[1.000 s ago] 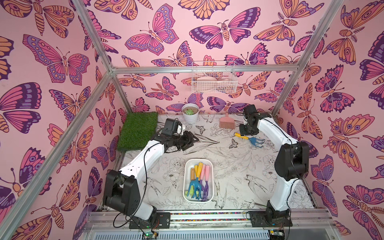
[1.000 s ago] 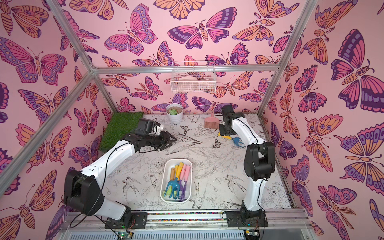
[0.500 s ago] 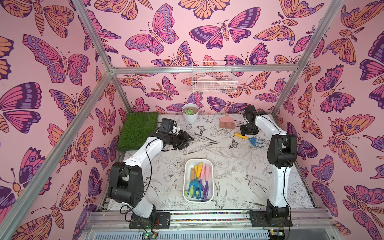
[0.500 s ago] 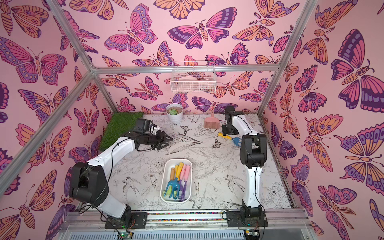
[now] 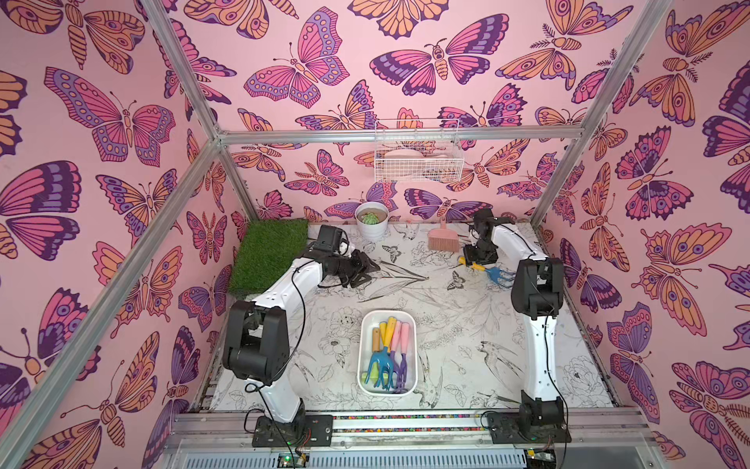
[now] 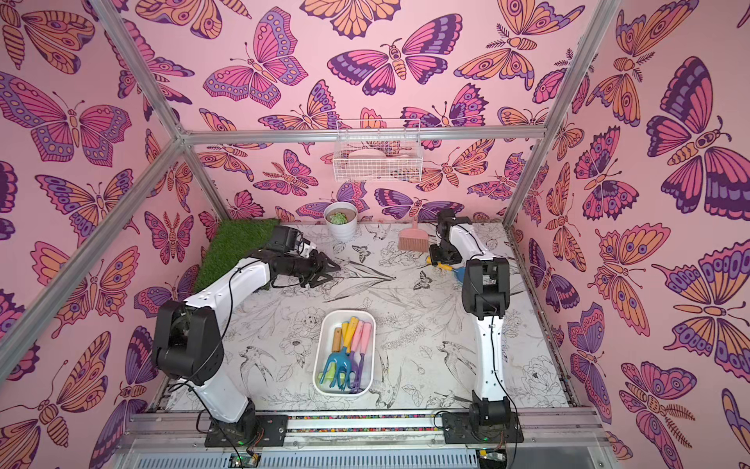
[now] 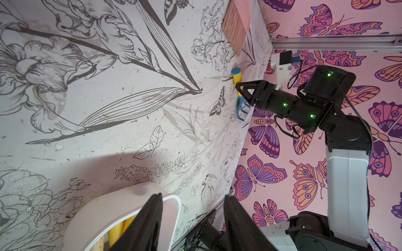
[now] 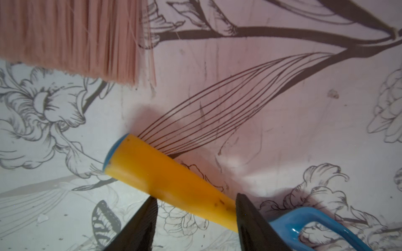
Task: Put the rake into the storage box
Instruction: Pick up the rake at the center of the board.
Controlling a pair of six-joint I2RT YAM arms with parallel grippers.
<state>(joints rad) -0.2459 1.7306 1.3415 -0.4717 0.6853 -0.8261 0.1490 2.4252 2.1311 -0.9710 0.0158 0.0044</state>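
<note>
The right gripper moves down and back next to close on the rake handle's narrow end by the tines, since that end lies below its open fingers.
The rake [image 5: 498, 275] has a yellow handle and blue tines and lies on the table at the back right [image 6: 445, 266]. My right gripper [image 5: 478, 262] points down over it. In the right wrist view the gripper [image 8: 195, 196] is open, and its two fingers straddle the yellow handle of the rake [image 8: 169, 178] near the tines. The storage box [image 5: 387, 313] is a white tub near the front middle [image 6: 345, 312] with several hand tools inside. My left gripper [image 5: 371, 273] hovers open and empty at the back left [image 7: 193, 217], pointing right.
A pink brush [image 5: 440, 242] lies just behind the rake. A white pot with a succulent [image 5: 371, 222] stands at the back. A grass mat [image 5: 270, 255] covers the back left corner. A wire basket [image 5: 418, 160] hangs on the back wall, and the side wall is close to the rake.
The right arm's elbow has swung inward while its gripper stayed over the rake handle and opened a little wider. The left arm shifted its elbow, with its gripper staying in about the same place.
</note>
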